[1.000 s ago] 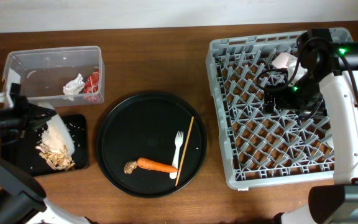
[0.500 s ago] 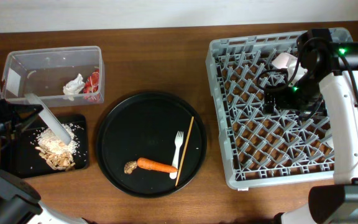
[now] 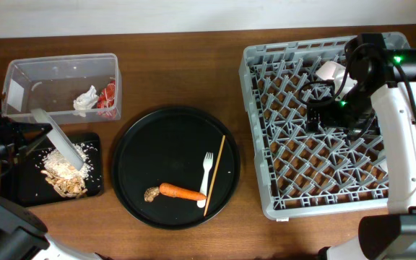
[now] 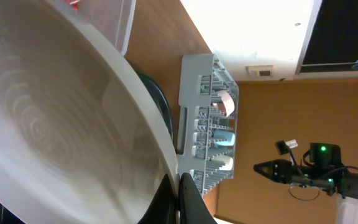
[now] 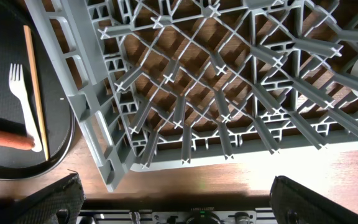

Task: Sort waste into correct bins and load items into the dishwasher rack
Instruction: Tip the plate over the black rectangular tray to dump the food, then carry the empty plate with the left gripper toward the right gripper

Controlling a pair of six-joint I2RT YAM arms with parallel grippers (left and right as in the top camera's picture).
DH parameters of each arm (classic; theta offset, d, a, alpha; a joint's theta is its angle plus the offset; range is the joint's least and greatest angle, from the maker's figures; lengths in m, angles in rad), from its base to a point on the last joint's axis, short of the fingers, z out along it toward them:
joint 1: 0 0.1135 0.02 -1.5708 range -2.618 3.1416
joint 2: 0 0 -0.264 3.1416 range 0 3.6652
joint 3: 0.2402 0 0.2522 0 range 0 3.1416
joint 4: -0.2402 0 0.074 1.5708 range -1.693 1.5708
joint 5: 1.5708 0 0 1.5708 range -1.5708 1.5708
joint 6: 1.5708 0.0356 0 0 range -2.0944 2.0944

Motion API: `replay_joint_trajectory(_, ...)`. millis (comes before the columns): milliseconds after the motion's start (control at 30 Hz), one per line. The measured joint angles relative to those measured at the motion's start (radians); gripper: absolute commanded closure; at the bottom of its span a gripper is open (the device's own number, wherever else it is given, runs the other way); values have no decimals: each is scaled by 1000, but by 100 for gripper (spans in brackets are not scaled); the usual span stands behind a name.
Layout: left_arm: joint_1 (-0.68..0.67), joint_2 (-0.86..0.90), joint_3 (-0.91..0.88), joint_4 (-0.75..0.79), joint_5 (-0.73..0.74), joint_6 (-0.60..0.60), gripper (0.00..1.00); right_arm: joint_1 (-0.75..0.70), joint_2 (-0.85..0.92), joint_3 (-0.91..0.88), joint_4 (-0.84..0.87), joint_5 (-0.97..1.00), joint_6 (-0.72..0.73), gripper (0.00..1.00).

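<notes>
The plate (image 3: 62,144) should next swing to the right in the overhead view with my left gripper. My left gripper then levels it, lowers it and releases it on the round tray's bare middle (image 3: 182,149), which has room.
My left gripper (image 3: 22,135) is shut on the rim of the pale round plate (image 3: 62,144) and holds it tilted steeply, edge-on, over the shallow black tray (image 3: 16,184), where beige rice-like scraps (image 3: 63,177) lie. In the left wrist view the plate (image 4: 55,118) fills the left part of the frame and the jaws (image 4: 178,199) pinch its rim. The clear tub (image 3: 27,76) holds the white napkin (image 3: 85,100) and red wrapper (image 3: 107,97). My right gripper (image 3: 328,108) hangs open and empty over the dishwasher rack (image 3: 266,180); its fingers (image 5: 179,202) are spread wide.
The large round black tray (image 3: 150,137) holds the carrot (image 3: 181,192), the brown lump (image 3: 151,193), the white fork (image 3: 206,177) and the chopstick (image 3: 215,175). A pinkish-white bowl (image 3: 331,72) stands in the rack's far part. The fork (image 5: 22,106) and chopstick (image 5: 35,87) show in the right wrist view.
My left gripper has drawn back to the left and tipped the plate much steeper; more rice scraps lie on the black tray. The right arm has not moved.
</notes>
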Motion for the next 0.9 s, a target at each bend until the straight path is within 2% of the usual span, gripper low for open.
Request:
replay_joint_trajectory(267, 19, 0, 0, -1, 58, -2, 100, 0, 0, 0, -4, 9, -1, 1)
replay_joint_trajectory(533, -10, -37, 0, -1, -20, -37, 100, 0, 0, 0, -4, 15, 0, 1)
replay_joint_trajectory(700, -238, -94, 0, 6, -82, -40, 100, 0, 0, 0, -7, 16, 0, 1)
replay_joint_trajectory(833, -479, -123, 0, 30, -143, -57, 100, 0, 0, 0, -7, 16, 0, 1)
replay_joint_trajectory(900, -621, -126, 0, 126, -234, -135, 100, 0, 0, 0, -7, 16, 0, 1)
